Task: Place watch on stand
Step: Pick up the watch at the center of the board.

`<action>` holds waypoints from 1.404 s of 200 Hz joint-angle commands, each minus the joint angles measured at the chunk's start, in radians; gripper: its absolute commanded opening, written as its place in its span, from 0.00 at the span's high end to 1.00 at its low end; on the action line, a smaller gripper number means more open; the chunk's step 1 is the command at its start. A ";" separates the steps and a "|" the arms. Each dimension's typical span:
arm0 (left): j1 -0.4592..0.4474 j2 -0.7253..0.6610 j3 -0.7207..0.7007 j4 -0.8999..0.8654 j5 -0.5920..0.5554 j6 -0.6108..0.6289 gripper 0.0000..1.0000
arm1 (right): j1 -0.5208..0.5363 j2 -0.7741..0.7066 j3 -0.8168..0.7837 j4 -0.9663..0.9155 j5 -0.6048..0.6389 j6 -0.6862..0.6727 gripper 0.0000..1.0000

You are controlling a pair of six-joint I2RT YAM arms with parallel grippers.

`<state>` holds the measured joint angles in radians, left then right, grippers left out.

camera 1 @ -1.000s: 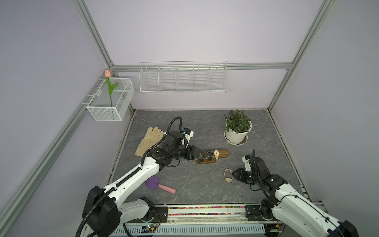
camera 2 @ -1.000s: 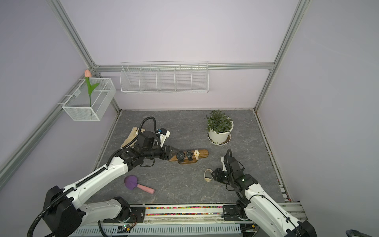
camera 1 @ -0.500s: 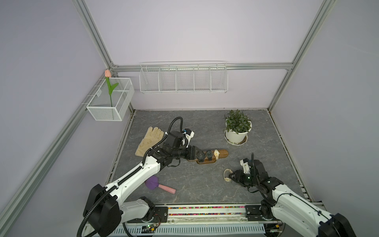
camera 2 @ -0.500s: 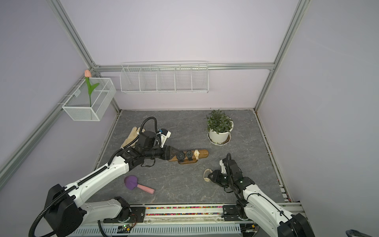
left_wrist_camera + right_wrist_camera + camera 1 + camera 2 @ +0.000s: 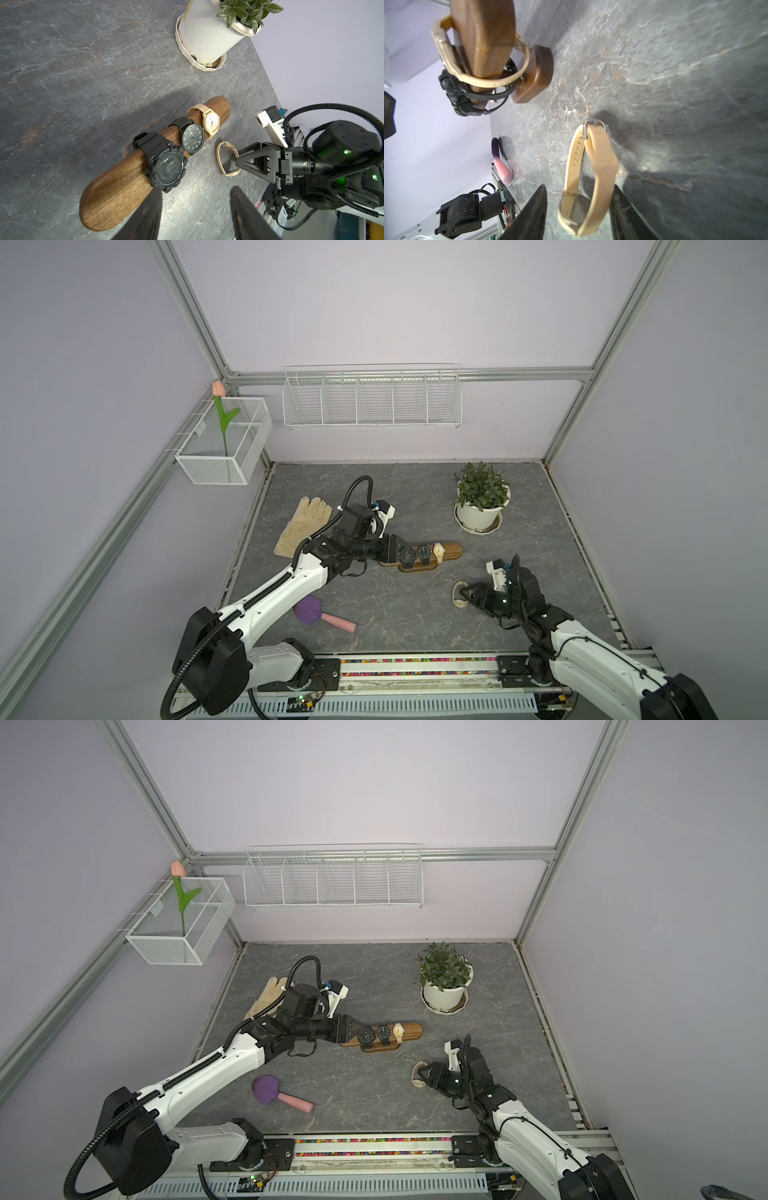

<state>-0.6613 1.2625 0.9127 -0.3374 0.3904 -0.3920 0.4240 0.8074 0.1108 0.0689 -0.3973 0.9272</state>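
Note:
I will next barely shift my right gripper and close its open fingers straight onto the near side of the watch's strap, as it already lies between them.
The stand is a brown wooden bar on an oval base, mid-table, with two black watches and a beige one strapped around it. A loose beige watch lies on the table to its front right, in both top views. My right gripper is open and straddles this watch; one finger lies close against the strap, the other stands clear. My left gripper is open at the bar's left end. One left finger overlaps that end, and only bare table shows between the two.
A potted plant stands at the back right. A beige glove lies left of the stand. A purple-headed pink brush lies front left. A wire basket and a mesh box hang on the walls.
My right jaws have moved left, further over the loose watch, which stays on the table. The right arm has shifted slightly. The left arm has shifted slightly at its elbow, and the stand has not moved.

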 commanded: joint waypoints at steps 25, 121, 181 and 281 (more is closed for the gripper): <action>-0.001 0.009 0.038 0.008 0.008 -0.005 0.45 | -0.009 -0.050 -0.019 0.074 -0.029 0.033 0.51; -0.001 0.011 0.037 0.010 0.013 -0.006 0.45 | -0.009 0.003 -0.030 0.139 -0.065 0.041 0.67; -0.001 0.013 0.036 0.013 0.014 -0.008 0.45 | -0.007 0.091 -0.056 0.265 -0.093 0.069 0.70; -0.002 -0.035 0.005 0.052 0.100 0.021 0.45 | -0.008 0.016 -0.028 0.206 -0.117 0.125 0.93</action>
<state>-0.6613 1.2648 0.9127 -0.3336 0.4240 -0.3878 0.4202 0.8722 0.0681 0.3172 -0.4961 1.0027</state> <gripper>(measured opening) 0.548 0.087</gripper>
